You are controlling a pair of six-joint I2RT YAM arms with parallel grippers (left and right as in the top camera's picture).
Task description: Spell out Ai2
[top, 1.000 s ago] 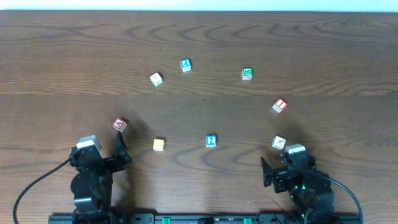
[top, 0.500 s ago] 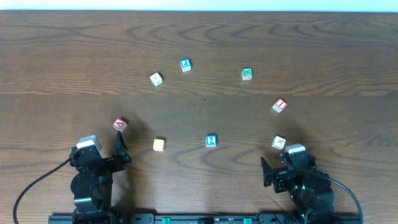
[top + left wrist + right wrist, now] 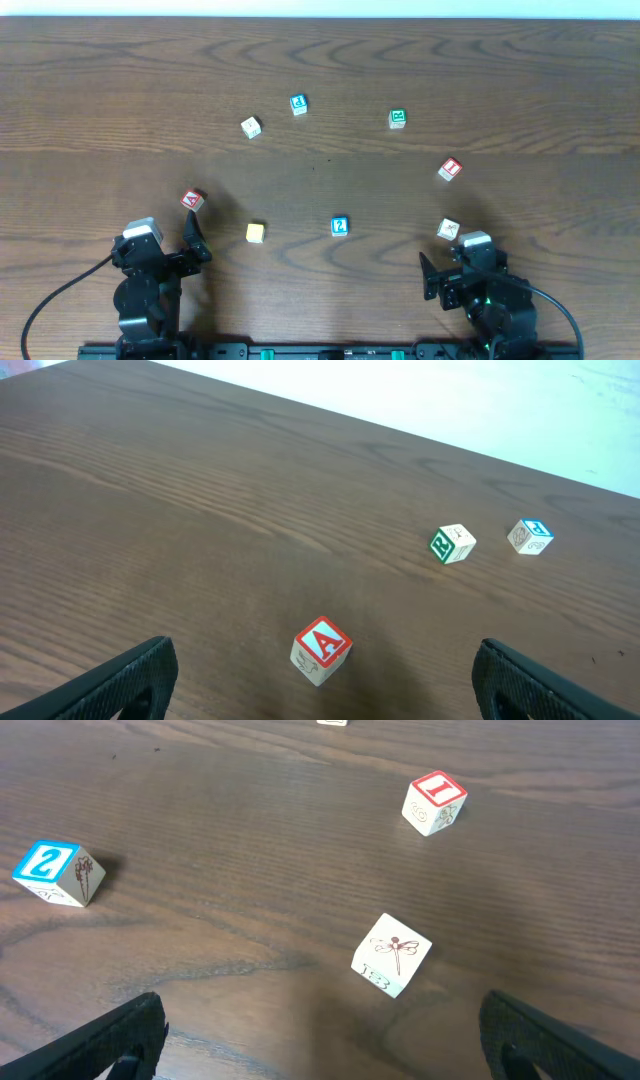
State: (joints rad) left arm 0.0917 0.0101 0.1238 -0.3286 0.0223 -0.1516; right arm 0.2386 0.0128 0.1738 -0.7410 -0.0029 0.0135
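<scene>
The right gripper reaches outward past the dragonfly cube next and turns to match the "I" cube's slanted sides. It then goes down to the red "I" cube [image 3: 450, 169] [image 3: 433, 802], sitting crooked below.
The red "A" cube [image 3: 192, 201] [image 3: 321, 650] lies on the wooden table just ahead of my left gripper [image 3: 168, 242] [image 3: 325, 695], which is open and empty. The red "I" cube [image 3: 450, 169] [image 3: 433, 802] rests at the right, beyond my right gripper [image 3: 455, 262] [image 3: 320, 1035], also open and empty. The blue "2" cube [image 3: 339, 226] [image 3: 55, 873] sits between the two arms, to the left in the right wrist view. All three cubes stand apart from one another.
A pale dragonfly cube [image 3: 448, 229] [image 3: 392, 955] lies right in front of the right gripper. A yellow cube [image 3: 255, 232] sits near the "2". Farther back are a pale cube [image 3: 251, 127] [image 3: 452, 543], another blue cube [image 3: 298, 104] [image 3: 529, 536] and a green cube [image 3: 397, 119].
</scene>
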